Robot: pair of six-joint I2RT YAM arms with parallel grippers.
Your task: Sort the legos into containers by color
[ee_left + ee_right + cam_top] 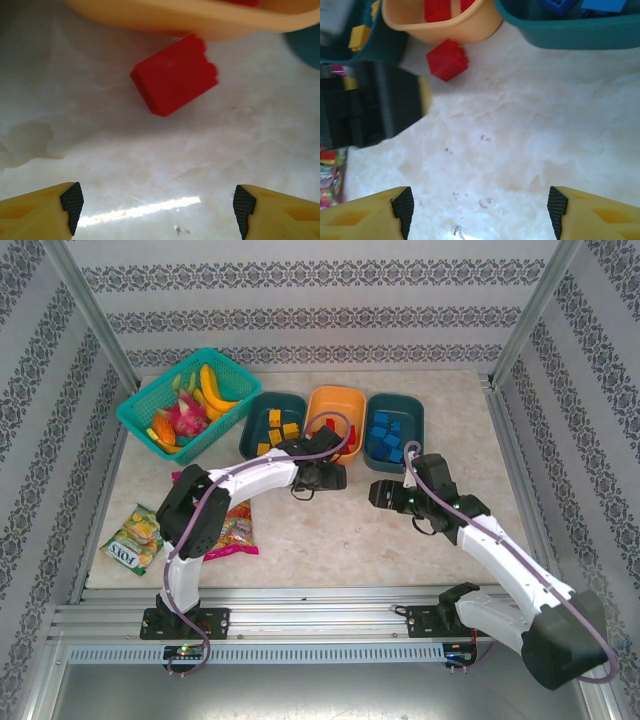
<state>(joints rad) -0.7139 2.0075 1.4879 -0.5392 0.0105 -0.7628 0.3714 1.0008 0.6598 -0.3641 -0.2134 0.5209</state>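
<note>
I will turn my left gripper next and move it down over the red lego (175, 76) by the orange container's near rim, because the brick lies slanted to its open fingers.
A red lego (174, 75) lies on the table right against the near rim of the orange container (200, 20), ahead of my left gripper (157, 207), which is open and holds nothing. From the right wrist the same red lego (447, 60) sits beside the orange container (445, 27), which has red legos in it. My right gripper (480, 215) is open over bare table. From above, the left teal container (250, 435) holds yellow legos, the orange container (336, 398) sits in the middle, and the right teal container (418, 425) holds blue legos. The left gripper (328, 468) and right gripper (378, 490) hover just in front of them.
A turquoise mesh basket (135, 415) of toy fruit stands at the back left. Candy bags (135, 537) lie at the front left near the left arm's base. The left gripper's black body (370, 110) is close to the right gripper's left side.
</note>
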